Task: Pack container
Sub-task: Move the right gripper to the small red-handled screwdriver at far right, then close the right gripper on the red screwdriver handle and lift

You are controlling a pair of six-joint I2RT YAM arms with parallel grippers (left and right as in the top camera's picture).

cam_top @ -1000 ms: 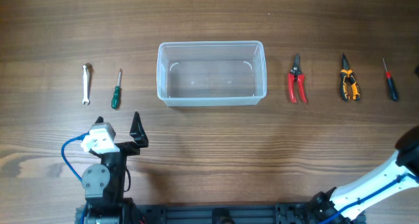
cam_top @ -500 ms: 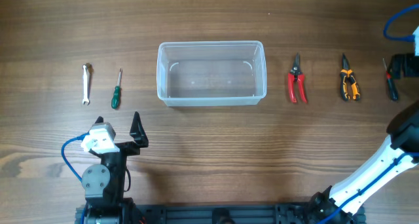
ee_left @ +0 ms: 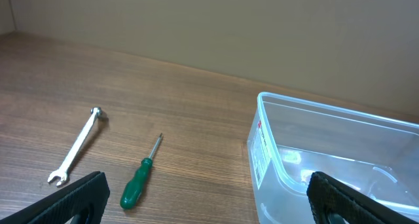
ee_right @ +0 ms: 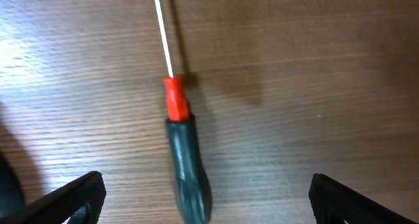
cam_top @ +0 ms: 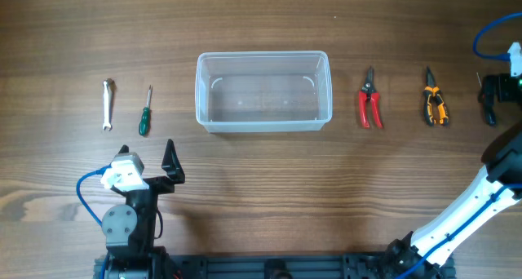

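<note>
The right gripper will go down onto the black part by the red collar (cam_top: 487, 102) (ee_right: 182, 142) and close, because the screwdriver's handle is already between its spread fingers.
The clear plastic container (cam_top: 263, 91) stands empty at the table's middle; its left end shows in the left wrist view (ee_left: 327, 165). My left gripper (cam_top: 147, 158) is open near the front left, in front of a green screwdriver (cam_top: 144, 116) and a silver wrench (cam_top: 107, 104). My right gripper (cam_top: 489, 95) is open at the far right, right over a black-and-red screwdriver (ee_right: 183, 158), whose handle lies between the spread fingers (ee_right: 206, 201). Red pruners (cam_top: 370, 101) and orange-black pliers (cam_top: 435, 102) lie right of the container.
The green screwdriver (ee_left: 139, 181) and wrench (ee_left: 76, 145) lie left of the container in the left wrist view. The right arm's white link (cam_top: 465, 222) crosses the front right corner. The left arm base (cam_top: 126, 222) sits at the front left.
My right gripper came into view at the far right edge and moved down over the black-and-red screwdriver. The left arm has not moved.
</note>
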